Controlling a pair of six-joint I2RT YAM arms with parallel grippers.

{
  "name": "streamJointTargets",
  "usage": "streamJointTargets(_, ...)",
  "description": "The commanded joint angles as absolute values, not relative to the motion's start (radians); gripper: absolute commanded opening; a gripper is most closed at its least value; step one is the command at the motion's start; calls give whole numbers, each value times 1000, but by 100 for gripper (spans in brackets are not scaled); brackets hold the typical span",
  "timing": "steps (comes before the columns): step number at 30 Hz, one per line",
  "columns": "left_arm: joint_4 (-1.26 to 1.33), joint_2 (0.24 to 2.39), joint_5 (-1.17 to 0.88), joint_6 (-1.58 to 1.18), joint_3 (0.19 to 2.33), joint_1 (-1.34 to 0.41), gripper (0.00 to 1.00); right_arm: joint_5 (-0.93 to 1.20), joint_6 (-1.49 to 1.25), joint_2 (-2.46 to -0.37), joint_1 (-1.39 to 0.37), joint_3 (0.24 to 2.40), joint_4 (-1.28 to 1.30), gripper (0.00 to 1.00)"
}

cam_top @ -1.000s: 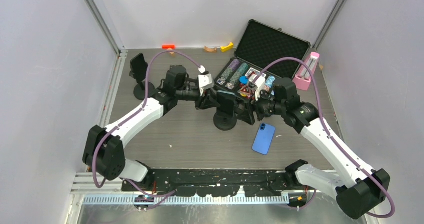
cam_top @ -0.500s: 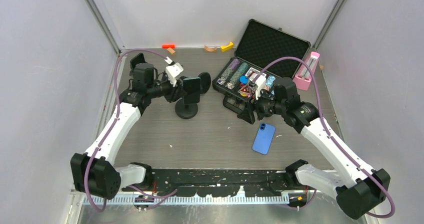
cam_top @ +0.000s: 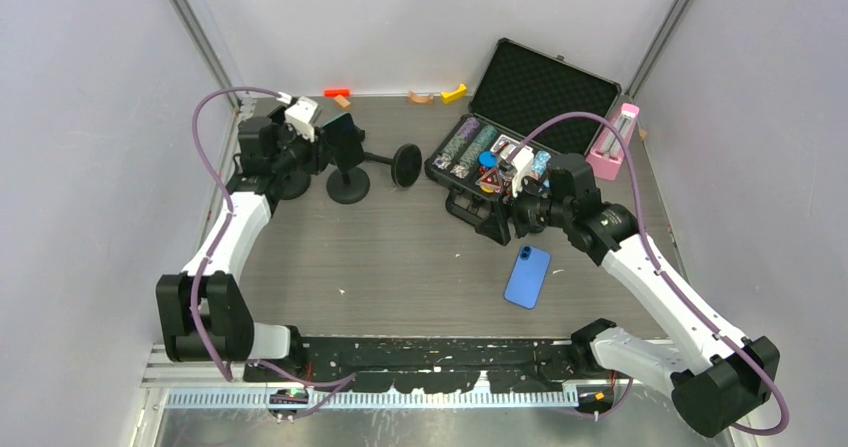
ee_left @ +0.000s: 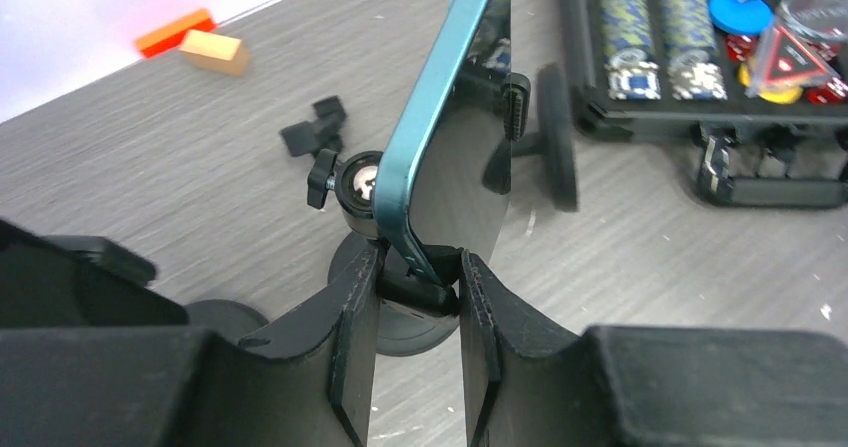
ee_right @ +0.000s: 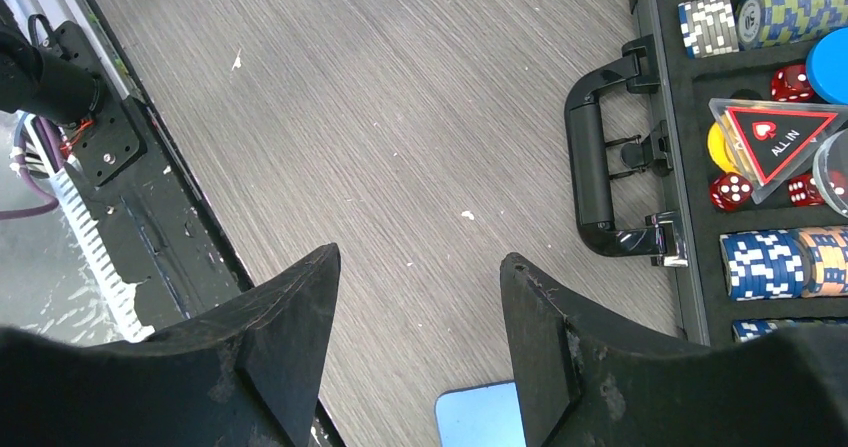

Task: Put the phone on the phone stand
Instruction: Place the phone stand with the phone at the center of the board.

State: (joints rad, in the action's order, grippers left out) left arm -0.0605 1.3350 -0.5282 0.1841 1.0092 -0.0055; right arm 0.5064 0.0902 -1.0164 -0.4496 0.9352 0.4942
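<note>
The round base stands on the tabletop beneath the stand's lower clamp (ee_left: 420, 292), but my left gripper needs to move the stand a little farther outward next, before it spreads its fingers to release the clamp.
A blue phone (cam_top: 527, 275) lies flat on the table right of centre; its corner shows in the right wrist view (ee_right: 478, 419). A black phone stand (cam_top: 348, 187) stands at the far left and carries an upright teal phone (cam_top: 340, 132). My left gripper (cam_top: 326, 151) is shut on the stand's lower clamp (ee_left: 420, 292), just under the teal phone (ee_left: 455, 117) and above the round base (ee_left: 425, 329). My right gripper (cam_top: 497, 224) is open and empty (ee_right: 420, 267), hovering just beyond the blue phone's far end.
A second stand (cam_top: 403, 164) lies on its side beside the held one. A third stand (cam_top: 290, 182) sits under my left arm. An open poker-chip case (cam_top: 500, 157) is at the back right, a pink object (cam_top: 614, 142) beyond it. Small blocks (cam_top: 337, 92) line the back wall.
My left arm has carried the stand with the teal phone from the table's middle to the far left. The right arm and the blue phone have not moved.
</note>
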Motion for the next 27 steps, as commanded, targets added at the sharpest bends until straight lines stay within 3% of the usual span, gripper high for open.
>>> streamJointTargets(1, 187, 1374, -455, 160, 1054, 42, 0, 496, 85, -1004, -445, 953, 454, 65)
streamJointTargets(5, 202, 1428, -440, 145, 1064, 45, 0, 497, 79, -1009, -443, 953, 451, 65)
streamJointTargets(7, 207, 1435, -421, 145, 1058, 45, 5, 497, 78, -1007, -441, 951, 453, 65)
streamJointTargets(18, 147, 1325, -455, 144, 1076, 45, 76, 491, 77, -1014, -437, 947, 444, 65)
streamJointTargets(22, 116, 1242, -460, 126, 1076, 44, 89, 491, 74, -1011, -434, 945, 441, 65)
streamJointTargets(27, 23, 1160, -434, 110, 1098, 10, 92, 492, 72, -1004, -429, 941, 435, 65)
